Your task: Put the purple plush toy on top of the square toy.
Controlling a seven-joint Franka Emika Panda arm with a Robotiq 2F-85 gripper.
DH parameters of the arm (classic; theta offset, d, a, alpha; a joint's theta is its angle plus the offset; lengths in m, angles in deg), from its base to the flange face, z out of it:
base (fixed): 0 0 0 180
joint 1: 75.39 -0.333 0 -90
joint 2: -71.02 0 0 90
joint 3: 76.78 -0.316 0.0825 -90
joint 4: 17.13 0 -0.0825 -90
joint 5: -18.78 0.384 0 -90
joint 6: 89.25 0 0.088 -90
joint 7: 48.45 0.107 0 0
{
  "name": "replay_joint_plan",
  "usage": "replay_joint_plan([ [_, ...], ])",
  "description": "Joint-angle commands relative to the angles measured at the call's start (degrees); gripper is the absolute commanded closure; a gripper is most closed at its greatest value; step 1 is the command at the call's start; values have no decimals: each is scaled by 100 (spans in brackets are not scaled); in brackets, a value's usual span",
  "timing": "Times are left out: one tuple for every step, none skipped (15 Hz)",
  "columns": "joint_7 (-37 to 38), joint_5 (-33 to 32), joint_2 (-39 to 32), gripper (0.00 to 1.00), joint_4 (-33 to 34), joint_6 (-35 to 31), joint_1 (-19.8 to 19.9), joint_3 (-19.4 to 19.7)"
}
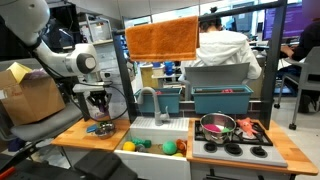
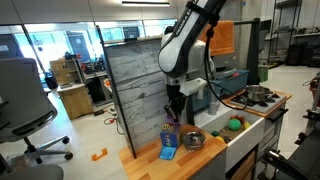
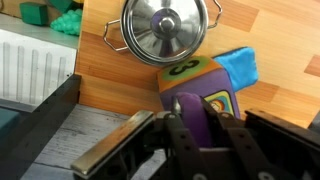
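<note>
I will move my gripper down onto the square toy (image 3: 202, 84) next and open its fingers to let go of the purple plush toy (image 3: 190, 112), because the square toy stands below my gripper.
In the wrist view my gripper (image 3: 196, 128) is shut on the purple plush toy (image 3: 190, 112), a soft purple lump between the two black fingers. Directly below it is the square toy (image 3: 200, 78), a purple cube with colourful faces and a blue side, on the wooden counter. I cannot tell whether the plush touches the cube. In both exterior views the gripper (image 1: 97, 104) (image 2: 174, 114) hangs just above the square toy (image 1: 98, 127) (image 2: 169, 141); the plush shows there as a purple lump between the fingers.
A silver lidded pot (image 3: 165, 28) (image 2: 193, 138) stands right beside the cube. The sink (image 1: 150, 131) holds a yellow ball (image 1: 129, 146) and green balls (image 1: 170, 147). A silver pot (image 1: 217, 125) sits on the stove. The grey panel wall (image 2: 135, 80) stands behind.
</note>
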Motion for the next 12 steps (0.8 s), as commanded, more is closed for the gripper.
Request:
replay_joint_plan([
  [-28,-142,-170,95,384,281,-83,27],
  [-41,-138,-186,95,426,314,-88,18],
  [-54,-136,-211,95,477,350,-97,10],
  [-67,-131,-242,95,540,408,-102,2],
  [-85,-115,-280,95,612,464,-99,-16],
  [-103,-95,-311,95,666,511,-91,-37],
  [-118,-75,-351,95,725,543,-82,-58],
  [-118,-68,-387,95,773,572,-84,-65],
  [-116,-56,-440,95,839,622,-84,-77],
  [-108,-54,-491,95,905,663,-89,-80],
  [-83,-55,-555,95,967,704,-107,-74],
  [-73,-56,-599,95,1004,737,-121,-75],
])
